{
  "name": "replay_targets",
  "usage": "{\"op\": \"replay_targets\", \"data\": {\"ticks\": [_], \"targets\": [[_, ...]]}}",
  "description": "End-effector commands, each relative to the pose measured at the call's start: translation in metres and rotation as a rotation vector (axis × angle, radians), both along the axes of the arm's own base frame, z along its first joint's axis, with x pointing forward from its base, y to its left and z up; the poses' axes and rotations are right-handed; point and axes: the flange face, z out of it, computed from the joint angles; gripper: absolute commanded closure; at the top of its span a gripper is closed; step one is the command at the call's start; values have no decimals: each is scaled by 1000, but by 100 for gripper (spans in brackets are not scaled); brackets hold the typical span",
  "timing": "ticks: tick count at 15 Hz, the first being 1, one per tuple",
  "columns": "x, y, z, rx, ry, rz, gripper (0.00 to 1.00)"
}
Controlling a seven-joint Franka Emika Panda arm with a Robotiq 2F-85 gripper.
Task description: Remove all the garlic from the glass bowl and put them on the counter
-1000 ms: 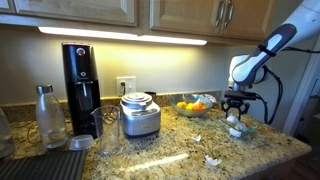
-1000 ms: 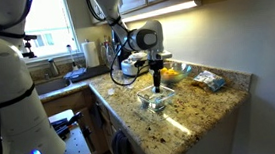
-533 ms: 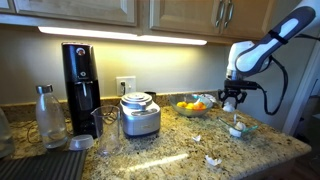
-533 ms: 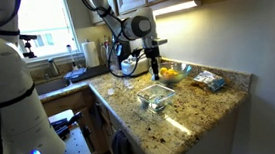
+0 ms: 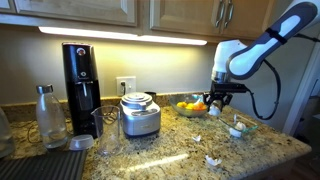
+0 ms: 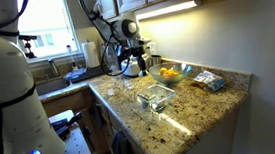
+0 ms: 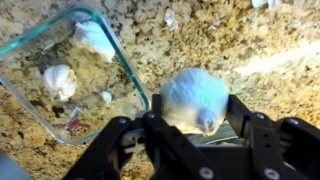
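My gripper should next move down, away from the fruit bowl, and let go of the white garlic bulb (image 5: 215,111), because the clear counter patch beside the glass bowl is below my gripper.
My gripper (image 7: 196,122) is shut on a white garlic bulb (image 7: 193,88) and holds it above the speckled granite counter (image 7: 260,45), beside the glass bowl (image 7: 128,62). Two more garlic bulbs (image 7: 58,78) lie in that bowl. In an exterior view the gripper (image 5: 215,102) hangs left of the glass bowl (image 5: 241,128) with the bulb (image 5: 215,111) in it. Loose garlic (image 5: 212,160) lies on the counter. In an exterior view the gripper (image 6: 141,65) is beyond the glass bowl (image 6: 159,96).
A bowl of orange and yellow fruit (image 5: 192,105) stands right behind the gripper. A steel ice-cream maker (image 5: 140,114), a soda maker (image 5: 81,86) and a bottle (image 5: 49,116) stand further along the counter. Cabinets hang overhead. A sink (image 6: 53,84) is at the far end.
My gripper has risen out of the glass bowl with a garlic bulb and moved sideways away from the bowl, toward the fruit bowl.
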Motion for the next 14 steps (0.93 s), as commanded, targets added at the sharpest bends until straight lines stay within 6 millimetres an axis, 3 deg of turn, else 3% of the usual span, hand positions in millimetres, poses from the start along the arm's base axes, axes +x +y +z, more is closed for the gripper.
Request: {"op": "replay_targets", "data": {"ticks": [1,6,9,10,11,14], "targets": [[6,25,-31,-10,-5,51,60],[10,40,-86,-14,15,92,60],[8,43,-95,-8,24,109,60],[6,43,-92,-5,19,117,39],[4,41,-82,-4,11,123,10],[2,30,-53,-2,10,146,1]]}}
